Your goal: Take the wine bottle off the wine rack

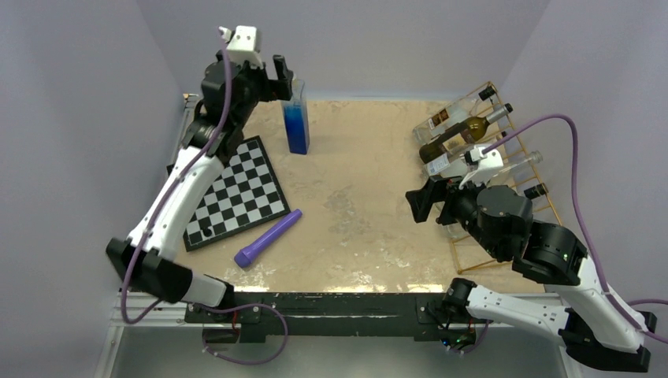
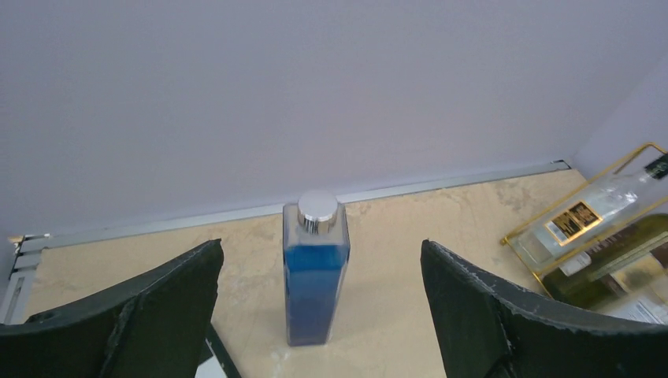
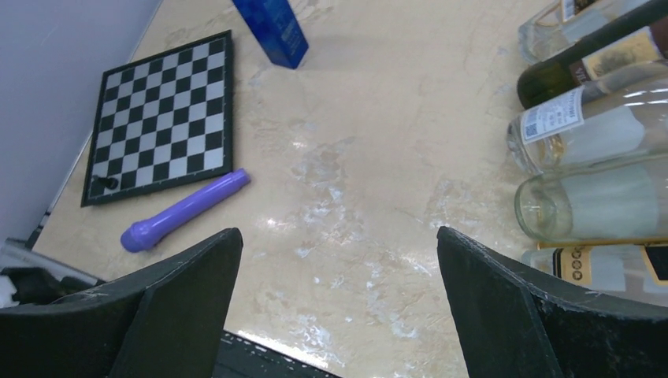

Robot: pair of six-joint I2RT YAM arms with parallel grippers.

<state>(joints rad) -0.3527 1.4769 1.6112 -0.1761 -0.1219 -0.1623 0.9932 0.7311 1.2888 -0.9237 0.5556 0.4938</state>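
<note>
Next, I will swing my right gripper to the right in the top view and turn it onto the nearest bottle's black cap, as it stands clear of neighbouring bottles' necks.
The gold wire wine rack stands at the right of the table and holds several bottles lying slanted. Among them are a dark green wine bottle and clear bottles. In the right wrist view the dark bottle and clear bottles have their bases towards me. My right gripper is open and empty just left of the rack, above the table. My left gripper is open and empty, raised at the back left, facing a blue bottle.
The square blue bottle stands upright at the back. A chessboard lies at the left, and a purple cylinder lies in front of it. Walls close the left, back and right sides.
</note>
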